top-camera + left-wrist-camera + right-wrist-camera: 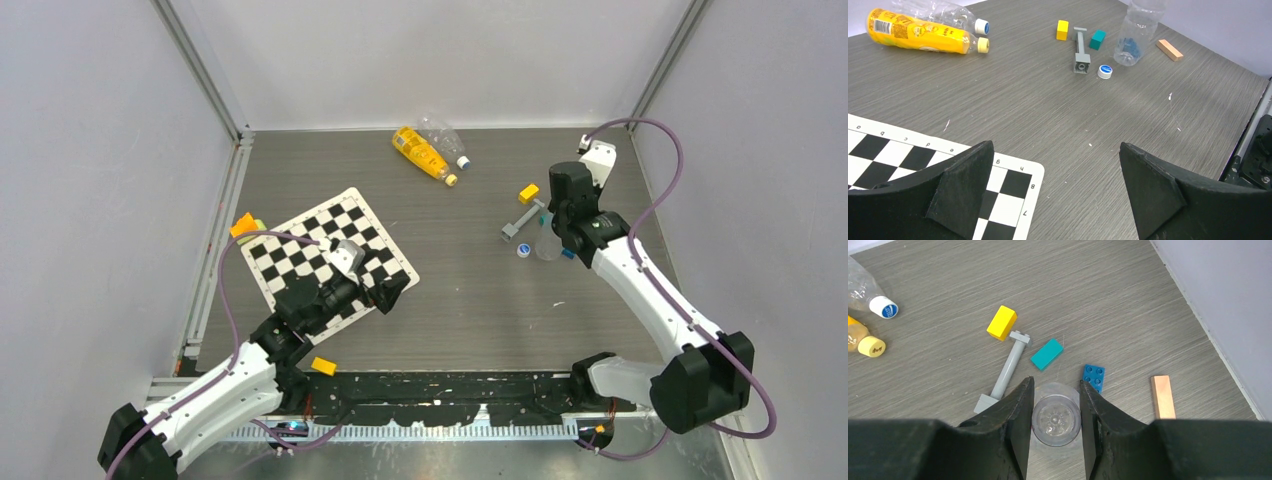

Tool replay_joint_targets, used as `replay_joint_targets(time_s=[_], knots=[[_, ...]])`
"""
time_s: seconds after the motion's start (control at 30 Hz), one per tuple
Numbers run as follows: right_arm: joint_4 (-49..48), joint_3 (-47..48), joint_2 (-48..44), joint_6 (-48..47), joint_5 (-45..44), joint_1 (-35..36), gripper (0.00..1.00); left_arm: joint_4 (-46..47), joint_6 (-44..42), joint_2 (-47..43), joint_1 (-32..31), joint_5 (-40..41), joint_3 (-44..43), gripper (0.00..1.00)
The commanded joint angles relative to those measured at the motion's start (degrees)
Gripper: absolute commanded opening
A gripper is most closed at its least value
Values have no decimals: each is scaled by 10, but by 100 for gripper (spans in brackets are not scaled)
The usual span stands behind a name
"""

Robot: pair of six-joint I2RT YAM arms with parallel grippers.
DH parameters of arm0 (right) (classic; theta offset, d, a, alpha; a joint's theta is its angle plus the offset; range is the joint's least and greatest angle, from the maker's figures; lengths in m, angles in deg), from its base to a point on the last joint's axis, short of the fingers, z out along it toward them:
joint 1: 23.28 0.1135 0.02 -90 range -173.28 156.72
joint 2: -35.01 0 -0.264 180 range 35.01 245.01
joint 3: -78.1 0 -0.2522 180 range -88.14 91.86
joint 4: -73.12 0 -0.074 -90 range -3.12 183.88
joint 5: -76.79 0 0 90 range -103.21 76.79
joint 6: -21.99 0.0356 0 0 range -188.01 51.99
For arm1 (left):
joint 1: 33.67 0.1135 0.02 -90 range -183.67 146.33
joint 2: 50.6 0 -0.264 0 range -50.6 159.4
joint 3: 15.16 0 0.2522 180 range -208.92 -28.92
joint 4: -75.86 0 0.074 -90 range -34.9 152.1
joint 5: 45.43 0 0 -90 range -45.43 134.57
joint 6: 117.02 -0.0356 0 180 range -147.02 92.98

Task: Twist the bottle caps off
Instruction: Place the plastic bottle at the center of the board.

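The robot's right gripper should next move slightly outward, stand the clear bottle on the tabletop (543, 240) beside the grey pin piece and let go of the bottle's neck, because the cap is off.
A clear bottle (548, 243) stands upright with its neck open and uncapped (1056, 420). My right gripper (1055, 382) is shut on this neck, one finger on each side. A loose white cap (523, 250) lies on the table just left of it, also in the left wrist view (1105, 71). At the back lie a yellow-orange bottle (420, 152) with a yellow cap (452, 181) and a second clear bottle (440, 132) with a white-blue cap (463, 161). My left gripper (370, 280) is open and empty above the chessboard's corner, far from the bottles.
A chessboard mat (300, 240) lies at the left. Around the upright bottle lie a yellow block (1001, 322), a grey pin piece (1004, 372), a teal block (1046, 353), a blue studded plate (1093, 377) and a wooden block (1162, 396). The right wall is close.
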Motion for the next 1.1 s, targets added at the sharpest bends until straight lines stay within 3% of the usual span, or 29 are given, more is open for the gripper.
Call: replay_joint_targets(time_s=[0.0,0.27,0.43,0.63,0.77,1.07], knots=[[-44,23,17,-11,24,-13,1,14,-13,0,0,11,-5,100],[-77,31,75,-13,37,-26,3,14,-12,0,0,11,-4,100],[-94,30,94,-17,43,-27,10,14,-10,0,1,13,-1,100],[-103,13,88,-18,52,-27,28,15,-7,1,0,14,1,100],[-94,13,83,-22,60,-26,47,17,-5,2,0,13,1,100],[-68,37,90,-27,72,-26,62,21,0,10,1,10,1,100]])
